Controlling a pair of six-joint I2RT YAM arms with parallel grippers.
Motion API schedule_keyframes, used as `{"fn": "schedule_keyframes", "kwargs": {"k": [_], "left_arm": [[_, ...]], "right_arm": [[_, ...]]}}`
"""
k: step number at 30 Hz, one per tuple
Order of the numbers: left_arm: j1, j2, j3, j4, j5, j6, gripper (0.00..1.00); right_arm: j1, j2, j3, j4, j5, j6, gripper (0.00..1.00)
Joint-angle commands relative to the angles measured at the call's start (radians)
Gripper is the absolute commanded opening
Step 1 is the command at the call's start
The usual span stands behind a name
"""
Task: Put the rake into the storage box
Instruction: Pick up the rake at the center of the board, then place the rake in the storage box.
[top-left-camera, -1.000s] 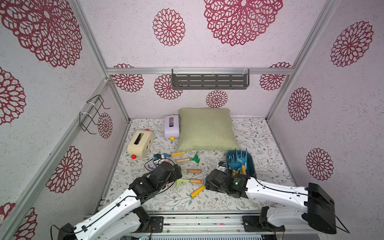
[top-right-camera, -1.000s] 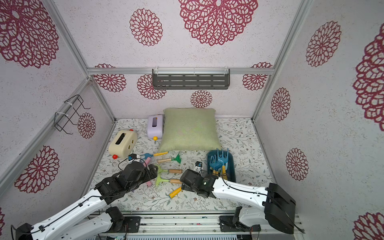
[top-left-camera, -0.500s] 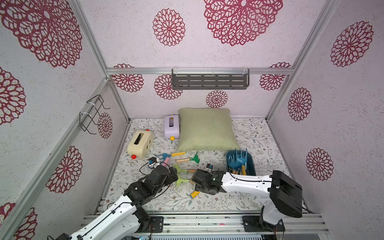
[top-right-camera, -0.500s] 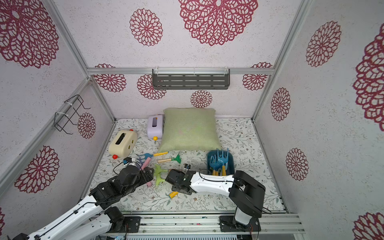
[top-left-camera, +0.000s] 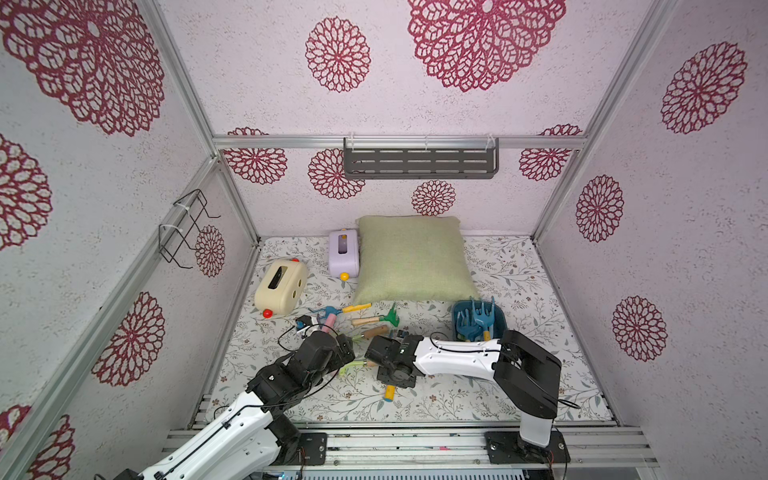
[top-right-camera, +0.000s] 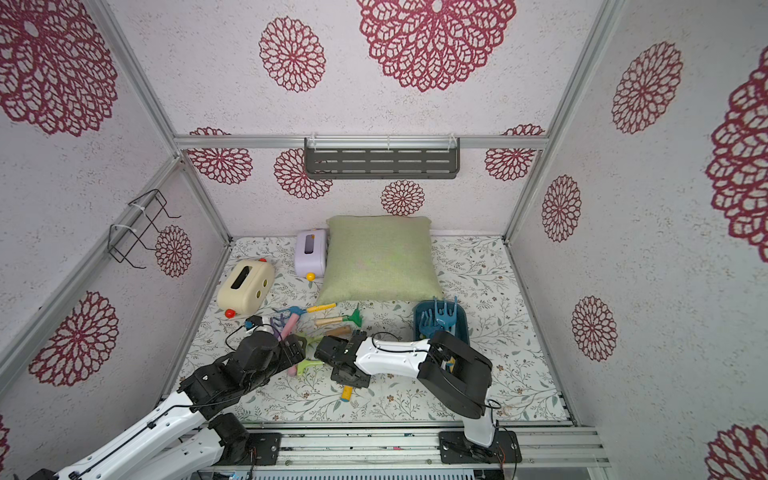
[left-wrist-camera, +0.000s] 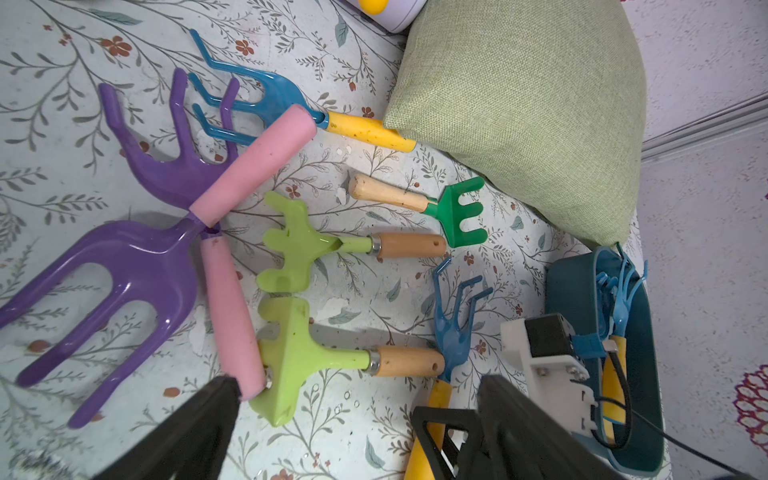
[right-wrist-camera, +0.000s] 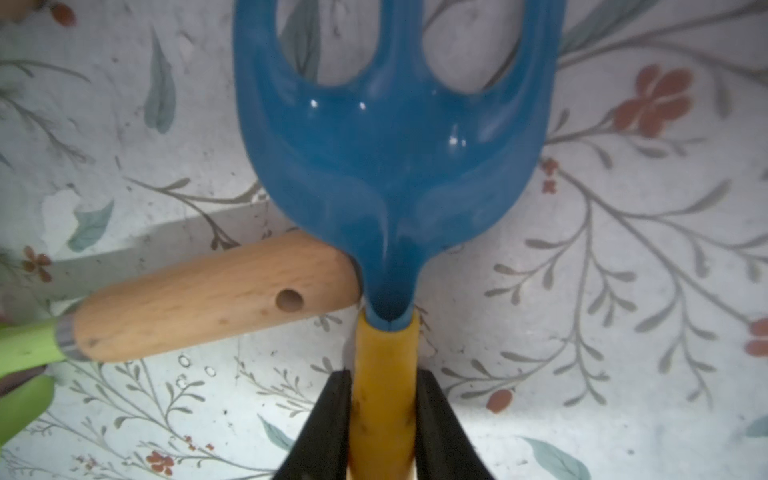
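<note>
I will next lift the blue rake with my right gripper, swing it over the open storage box (top-left-camera: 502, 320) and lower it to let go, because other blue rakes are inside the box.
My right gripper (right-wrist-camera: 382, 415) is shut on the yellow handle of a blue rake (right-wrist-camera: 390, 158) that lies on the floral mat; both black fingers press the handle's sides. In both top views that gripper (top-left-camera: 395, 370) (top-right-camera: 347, 372) covers the rake, and only the handle's end (top-left-camera: 389, 392) shows. The dark teal storage box (top-left-camera: 502, 320) (top-right-camera: 417, 320) sits to the right behind the right arm, with several blue rakes in it. My left gripper (left-wrist-camera: 357, 415) hangs open just left of the held rake (left-wrist-camera: 455, 328), holding nothing.
Loose rakes crowd the mat: two purple ones with pink handles (left-wrist-camera: 137, 266), two lime ones with wooden handles (left-wrist-camera: 299, 353), a small green one (left-wrist-camera: 457, 212). A green cushion (top-left-camera: 411, 257), a cream box (top-left-camera: 280, 286) and a lilac box (top-left-camera: 344, 253) stand behind.
My right arm swung left from beside the storage box to the blue rake, and its jaws closed on the yellow handle. My left arm drew back slightly.
</note>
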Motion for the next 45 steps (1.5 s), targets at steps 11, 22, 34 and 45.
{"fn": "schedule_keyframes", "kwargs": {"k": [11,22,34,45], "left_arm": [[0.02,0.043,0.05,-0.007,0.012,0.025,0.97],[0.022,0.112,0.084,0.019,0.028,0.037,0.97],[0.023,0.173,0.115,0.042,0.046,0.047,0.97],[0.023,0.175,0.111,0.043,0.047,0.041,0.97]], "right_arm": [[-0.061,-0.31,-0.037,-0.262,0.282,-0.05,0.08],[-0.334,-0.577,-0.205,-0.237,0.315,-0.482,0.11],[-0.503,-0.589,-0.293,-0.186,0.32,-0.683,0.13],[-0.549,-0.619,-0.29,-0.193,0.34,-0.688,0.75]]}}
